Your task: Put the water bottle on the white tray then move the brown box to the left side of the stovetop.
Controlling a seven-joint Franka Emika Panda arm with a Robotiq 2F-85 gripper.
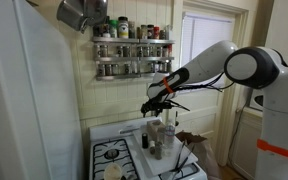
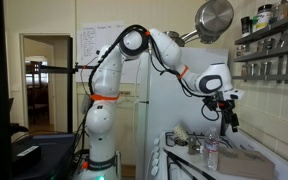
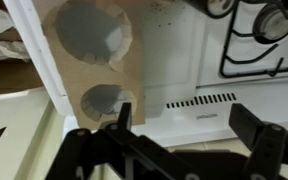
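Note:
My gripper should next move down and left in the wrist view, as the brown box's burner-side edge (image 3: 139, 98) is that way, and then come down with its fingers on both sides of that edge.
My gripper (image 2: 227, 118) hangs open and empty above the back of the stovetop (image 1: 112, 153); it also shows in an exterior view (image 1: 154, 101). In the wrist view its two fingers (image 3: 184, 112) are spread wide over the stove's white rear panel (image 3: 184, 70). The brown box (image 3: 59, 65), with two round holes in its top, lies just left of the fingers and also shows in an exterior view (image 2: 242, 160). The small clear water bottle (image 2: 212, 152) stands upright below the gripper. The narrow white tray (image 1: 139, 160) lies over the right burners. The bottle is hidden in the wrist view.
Jars (image 1: 164, 135) stand grouped under the gripper. A spice rack (image 1: 132, 48) hangs on the back wall and a steel pot (image 2: 214, 18) hangs above. Black burner grates (image 3: 269, 30) lie to the right. A white fridge (image 1: 29, 100) flanks the stove.

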